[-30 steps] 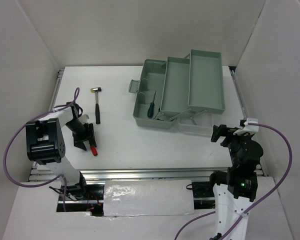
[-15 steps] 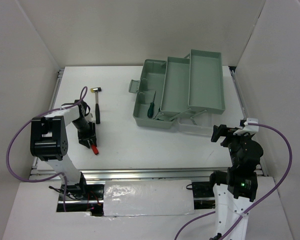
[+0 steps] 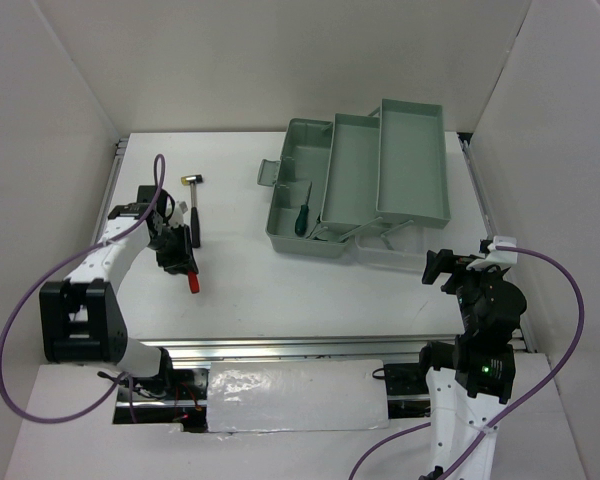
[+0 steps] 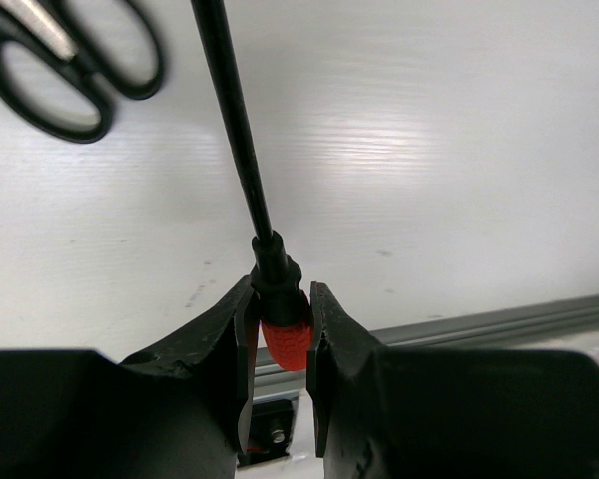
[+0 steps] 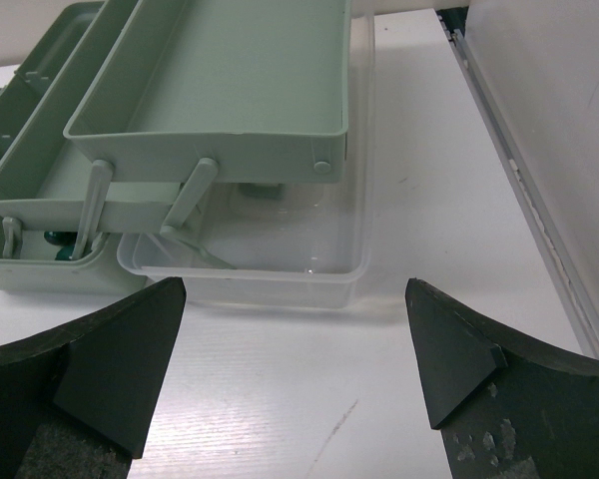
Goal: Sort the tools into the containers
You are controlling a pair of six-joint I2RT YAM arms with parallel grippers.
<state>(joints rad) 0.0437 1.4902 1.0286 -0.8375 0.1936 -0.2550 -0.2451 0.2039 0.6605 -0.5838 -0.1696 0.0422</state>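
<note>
I need to lift my left gripper outward to release over the container's base section (image 3: 303, 180), which is to its right in the top view and already holds a screwdriver.
My left gripper (image 3: 180, 258) is shut on the red-handled screwdriver (image 3: 193, 284). In the left wrist view the jaws (image 4: 280, 321) pinch its red grip (image 4: 286, 341), and its black shaft (image 4: 232, 120) points away over the table. The black-handled scissors (image 4: 68, 62) lie beyond it. The hammer (image 3: 193, 208) lies just beyond the left gripper. The sage-green toolbox (image 3: 361, 183) stands open at the back, with a green-handled screwdriver (image 3: 301, 218) in its base compartment. My right gripper (image 3: 438, 268) is open and empty, in front of the toolbox (image 5: 215, 75).
A clear plastic tray (image 5: 250, 249) sits on the table under the toolbox's raised trays, straight ahead of the right gripper (image 5: 295, 299). A metal rail (image 5: 519, 180) runs along the table's right edge. White walls enclose the table on three sides.
My left arm has swung outward and carried the red-handled screwdriver a little farther from the near edge, towards the hammer's handle. The right arm has not moved.
</note>
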